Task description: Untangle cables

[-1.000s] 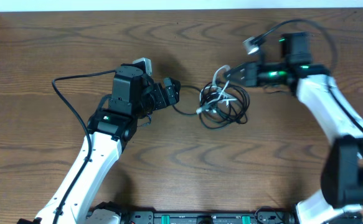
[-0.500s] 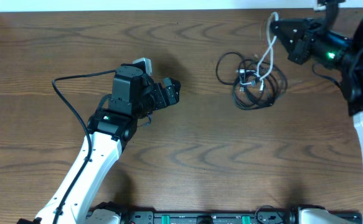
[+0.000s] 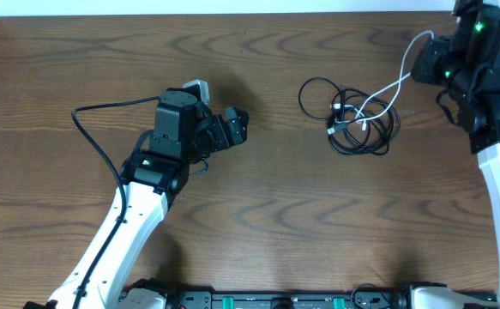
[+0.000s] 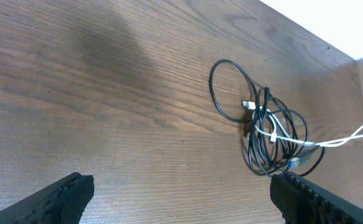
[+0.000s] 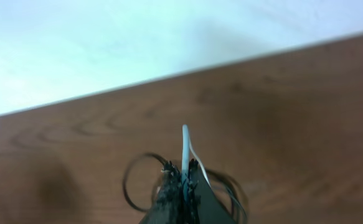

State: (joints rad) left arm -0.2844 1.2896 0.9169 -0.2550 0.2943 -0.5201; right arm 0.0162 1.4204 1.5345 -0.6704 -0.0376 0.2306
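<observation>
Next, my right gripper will pull up and away from the black loops (image 3: 361,122), because the white cable's length still runs down into the tangle, but the cable (image 3: 391,90) will slip out of the shut fingers.
The cables lie as a tangle of black loops (image 3: 361,122) right of the table's middle, with a white cable (image 3: 391,90) running out of it up to the right. My right gripper (image 3: 423,53) is shut on that white cable near the far right edge, holding it raised. In the right wrist view the white cable (image 5: 185,146) sticks out between the closed fingertips (image 5: 197,183), and the black loops (image 5: 131,183) lie behind. My left gripper (image 3: 237,127) stands open and empty, well left of the tangle. The left wrist view shows the tangle (image 4: 274,140) beyond its spread fingers (image 4: 63,196).
The thick black wire (image 3: 95,137) of the left arm loops over the table at the left. The table's far edge (image 3: 232,13) meets a white wall. The right arm (image 3: 498,172) runs along the right side.
My right gripper has moved right and towards the far edge with the white cable, dragging the tangle to the right and stretching the white cable out of it. The left arm has not moved.
</observation>
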